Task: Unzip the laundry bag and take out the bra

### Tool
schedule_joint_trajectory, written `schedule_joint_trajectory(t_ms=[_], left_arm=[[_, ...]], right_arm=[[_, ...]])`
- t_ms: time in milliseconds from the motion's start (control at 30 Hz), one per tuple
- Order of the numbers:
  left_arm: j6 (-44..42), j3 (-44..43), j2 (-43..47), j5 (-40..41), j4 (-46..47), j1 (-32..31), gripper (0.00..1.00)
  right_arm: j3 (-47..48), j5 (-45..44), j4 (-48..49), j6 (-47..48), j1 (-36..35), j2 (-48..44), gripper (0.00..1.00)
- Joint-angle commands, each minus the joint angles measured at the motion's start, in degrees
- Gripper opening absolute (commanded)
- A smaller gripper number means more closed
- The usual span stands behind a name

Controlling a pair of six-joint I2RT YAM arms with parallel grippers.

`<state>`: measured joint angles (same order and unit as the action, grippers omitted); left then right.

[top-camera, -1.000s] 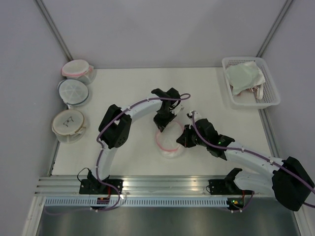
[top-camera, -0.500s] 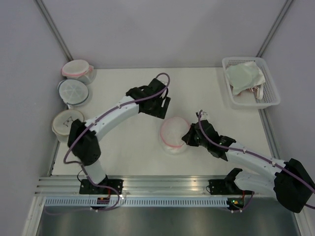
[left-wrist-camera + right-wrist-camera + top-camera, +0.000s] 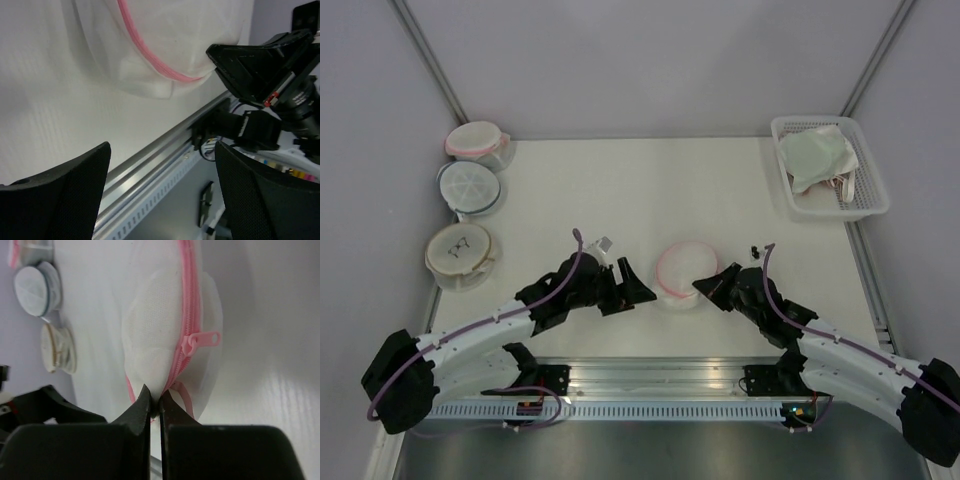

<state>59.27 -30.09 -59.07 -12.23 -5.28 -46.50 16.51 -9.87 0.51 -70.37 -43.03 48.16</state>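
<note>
I will move my left gripper toward the laundry bag next and close it over the bag's pink zipper rim [image 3: 667, 290] [image 3: 172, 74], because this rim is to its right in the top view.
The laundry bag [image 3: 684, 268], a round white mesh pouch with a pink zipper rim, lies near the table's front middle. My right gripper [image 3: 707, 286] is shut on its near right edge. In the right wrist view the jaws [image 3: 160, 407] pinch the mesh beside the pink zipper, just below the zipper pull [image 3: 200, 342]. My left gripper [image 3: 638, 288] stands wide open a little to the left of the bag, touching nothing. The left wrist view shows the bag [image 3: 150, 50] ahead of the spread fingers [image 3: 55, 195]. The bra is hidden.
Three round mesh pouches stand along the left edge: pink-rimmed [image 3: 475, 140], blue-rimmed [image 3: 470, 187], tan-rimmed [image 3: 460, 252]. A white basket [image 3: 875, 200] at the back right holds a pale cloth [image 3: 815, 152]. A metal rail [image 3: 650, 375] runs along the near edge.
My left gripper opened and swung forward from behind the bag to just left of it. The bag shifted slightly right. The right gripper stayed shut on it.
</note>
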Motion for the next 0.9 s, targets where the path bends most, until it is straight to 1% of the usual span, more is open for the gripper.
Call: schedule_joint_trajectory(t_ms=[0, 33, 67, 100, 167, 200, 233, 333, 433, 467, 500, 533, 567, 667, 733, 833, 867], left_arm=[[18.7, 6.2, 5.7, 2.3, 19.8, -3.0, 0.89], [23.6, 8.3, 7.3, 3.8, 21.7, -3.8, 0.89], [25.5, 12.2, 8.0, 5.3, 27.4, -5.4, 0.89], [27.2, 13.9, 8.7, 9.0, 29.5, -6.4, 0.89], [30.8, 16.5, 10.1, 12.0, 32.3, -9.6, 0.9], [31.6, 16.8, 10.0, 15.4, 33.2, -10.5, 0.91], [32.3, 16.9, 9.8, 16.2, 33.8, -11.3, 0.91], [37.5, 16.6, 5.7, 18.4, 36.6, -15.8, 0.92], [39.7, 16.3, 2.4, 21.9, 41.2, -18.4, 0.92], [40.2, 15.3, 1.3, 22.2, 41.8, -19.5, 0.93], [40.7, 14.9, -1.7, 22.1, 42.8, -19.9, 0.93], [41.4, 14.4, -3.3, 21.6, 45.9, -20.3, 0.93], [41.5, 13.1, -6.3, 21.3, 46.7, -21.1, 0.93], [42.9, 12.2, -9.1, 21.5, 46.7, -21.3, 0.93], [43.1, 13.2, -10.0, 24.7, 48.2, -21.3, 0.93], [41.2, 12.5, -8.8, 29.8, 44.8, -21.3, 0.95], [40.8, 12.1, -8.3, 30.9, 42.0, -21.3, 0.95]], right_arm=[[-2.3, 3.1, 7.9, -8.9, -0.3, -3.7, 0.0], [-2.5, 3.9, 9.0, -9.6, -0.3, -4.0, 0.0], [-2.5, 5.0, 9.1, -10.6, -0.3, -4.2, 0.0], [-2.5, 5.4, 8.9, -10.8, -0.4, -4.3, 0.0], [-2.5, 6.0, 7.9, -12.2, -0.6, -4.7, 0.0], [-3.0, 6.0, 8.1, -13.1, -0.7, -4.8, 0.0], [-3.6, 6.0, 9.1, -14.1, -0.8, -5.1, 0.0], [-5.9, 5.6, 10.0, -17.2, -1.2, -6.5, 0.0], [-5.4, 4.2, 7.5, -17.7, -1.8, -8.2, 0.0], [-5.4, 3.9, 7.1, -18.0, -2.0, -9.1, 0.0], [-5.4, 3.5, 7.0, -18.1, -2.1, -9.7, 0.0], [-5.6, 2.6, 6.3, -18.1, -2.2, -10.4, 0.0], [-5.4, 2.1, 5.4, -18.0, -2.4, -11.6, 0.0], [-4.7, 2.2, 3.7, -17.3, -2.4, -13.3, 0.0], [-4.5, 2.9, 3.8, -16.6, -2.5, -13.5, 0.0], [-3.3, 5.6, 4.0, -14.3, -2.5, -12.9, 0.0], [-2.9, 7.6, 4.0, -12.8, -2.5, -12.0, 0.0]])
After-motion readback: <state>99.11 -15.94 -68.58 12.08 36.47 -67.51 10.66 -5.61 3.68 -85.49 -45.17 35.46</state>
